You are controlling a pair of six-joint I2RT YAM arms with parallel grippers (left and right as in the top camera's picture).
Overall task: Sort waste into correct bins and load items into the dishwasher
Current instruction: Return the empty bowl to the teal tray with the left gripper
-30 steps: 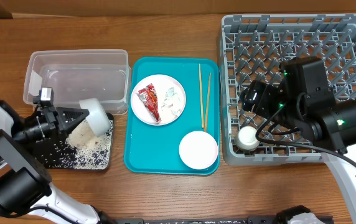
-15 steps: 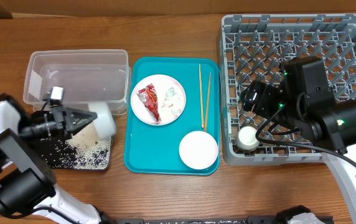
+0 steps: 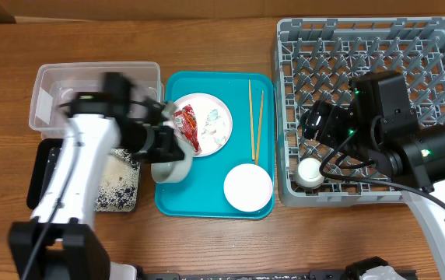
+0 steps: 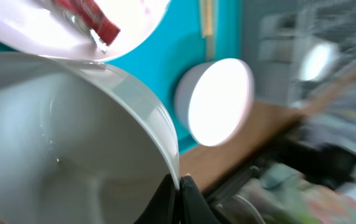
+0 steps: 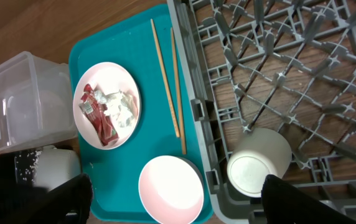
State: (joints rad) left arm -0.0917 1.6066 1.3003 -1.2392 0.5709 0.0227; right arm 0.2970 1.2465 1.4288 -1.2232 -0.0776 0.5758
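Observation:
My left gripper moves down and toward the pink dish next, then lowers the bowl onto the near part (image 3: 197, 190) (image 4: 162, 94) of the teal tray.
My left gripper (image 3: 160, 148) is shut on the rim of the small pale grey bowl (image 3: 168, 167), held over the teal tray's left edge; the left wrist view shows the fingers (image 4: 179, 190) pinching the rim of the bowl (image 4: 60, 137). Beside the bowl, a round white plate (image 3: 199, 123) carries the red wrapper (image 3: 185, 128). White rice (image 3: 117, 175) lies on the black tray (image 3: 42, 187) in front of the clear tub (image 3: 90, 93). Two chopsticks (image 3: 254, 117) and the pink dish (image 3: 247, 187) lie on the teal tray. My right gripper (image 3: 313, 124) is open and empty over the grey rack (image 3: 409, 47).
The teal tray (image 3: 207, 198) lies between the bins and the rack. A white cup (image 3: 310, 173) stands upside down in the rack's front left corner. The right wrist view shows the plate (image 5: 106, 106), pink dish (image 5: 170, 190) and cup (image 5: 259, 162).
My left arm has swung right, carrying the grey bowl from over the black tray and its rice to the teal tray's left edge. The right arm has not moved.

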